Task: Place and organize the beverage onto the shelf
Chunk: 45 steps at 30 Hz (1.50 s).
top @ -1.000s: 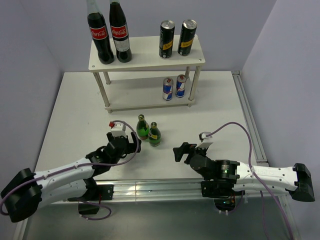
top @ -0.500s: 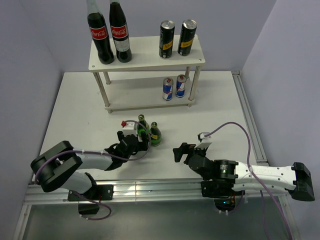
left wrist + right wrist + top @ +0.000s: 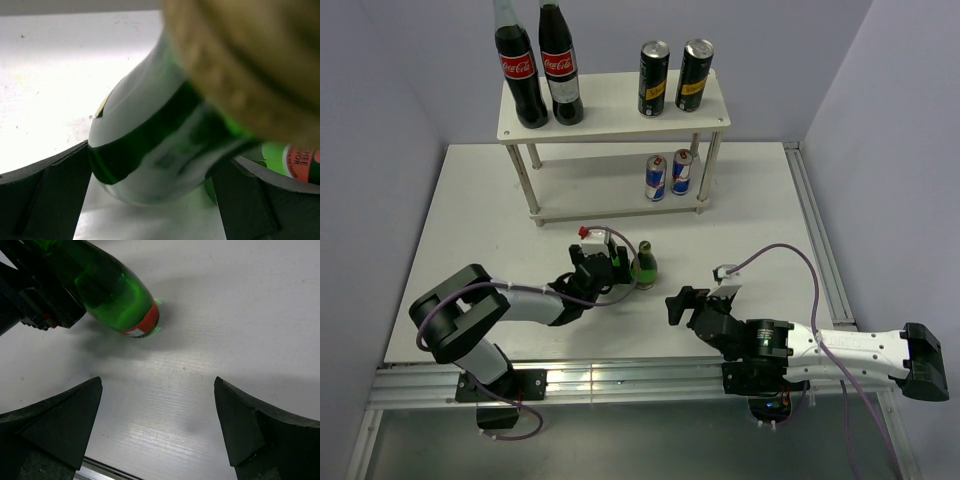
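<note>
I'll move my left gripper slightly outward next, then close its fingers around the small green bottle's body.
My left gripper [image 3: 618, 266] is open, its fingers [image 3: 45, 195] standing either side of a small green glass bottle [image 3: 145, 150] that fills the left wrist view; from above my wrist mostly hides this bottle. The second green bottle [image 3: 643, 265] stands just to its right and also shows in the right wrist view [image 3: 115, 295]. My right gripper [image 3: 677, 306] is open and empty over bare table, right of the bottles. On the white shelf [image 3: 610, 125], two black cans [image 3: 654, 78] stand on the top board and two blue-and-silver cans [image 3: 656, 178] on the lower board.
Two large cola bottles [image 3: 520, 75] stand on the shelf's top board at the left. The shelf's front legs [image 3: 533, 185] stand behind the green bottles. A metal rail [image 3: 620, 375] runs along the table's near edge.
My left gripper has moved forward and right until its jaws stand around one green bottle. The other green bottle has shifted slightly to the right. The right arm has hardly moved.
</note>
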{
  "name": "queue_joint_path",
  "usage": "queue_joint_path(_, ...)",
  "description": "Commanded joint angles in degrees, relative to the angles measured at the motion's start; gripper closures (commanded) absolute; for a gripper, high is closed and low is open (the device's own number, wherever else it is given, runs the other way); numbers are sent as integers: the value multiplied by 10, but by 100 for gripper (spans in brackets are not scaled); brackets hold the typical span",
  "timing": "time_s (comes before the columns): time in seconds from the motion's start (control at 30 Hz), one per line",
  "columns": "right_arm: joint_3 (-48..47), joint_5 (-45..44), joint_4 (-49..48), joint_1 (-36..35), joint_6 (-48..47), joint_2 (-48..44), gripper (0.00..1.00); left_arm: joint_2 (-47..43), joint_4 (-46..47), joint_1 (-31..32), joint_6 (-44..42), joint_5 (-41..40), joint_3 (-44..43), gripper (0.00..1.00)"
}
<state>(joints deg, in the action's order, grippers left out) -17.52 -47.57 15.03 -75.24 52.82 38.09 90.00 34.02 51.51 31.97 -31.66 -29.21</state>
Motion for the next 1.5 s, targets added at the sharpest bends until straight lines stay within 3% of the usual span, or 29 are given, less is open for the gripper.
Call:
queue_joint_path(0.0, -9, -23, -17, -3, -2, -4, 0, 17, 36, -2, -18, -11, -31, 1)
queue_joint_path(0.2, -6, -22, -17, -4, -1, -10, 0, 49, 50, -13, -29, -31, -53, 1)
queue_joint_path(0.4, -6, -20, -18, -4, -1, -9, 0, 93, 81, -41, -33, -28, -59, 13)
queue_joint_path(0.5, -6, -20, -17, -4, -1, -9, 0, 111, 80, -51, -31, -28, -67, 38)
queue_joint_path(0.53, -6, -20, -17, -4, 0, -10, 0, 116, 77, -53, -30, -29, -68, 51)
queue_joint_path(0.67, -5, -19, -14, -4, 2, -12, 0, 105, 64, -52, -26, -34, -59, 75)
queue_joint_path(0.77, -5, -19, -12, -4, 4, -16, 0, 54, 27, -53, -19, -47, -55, 100)
queue_joint_path(0.93, -3, -19, -14, -3, 2, -19, 0, -34, -81, -53, -33, -100, -75, 100)
queue_joint_path(1.1, -2, -21, -17, -4, -1, -23, 0, -112, -126, -59, -72, -124, -101, 100)
queue_joint_path(1.47, 0, -18, -17, -4, -3, -35, 0, -81, -116, -148, -118, -89, -181, 100)
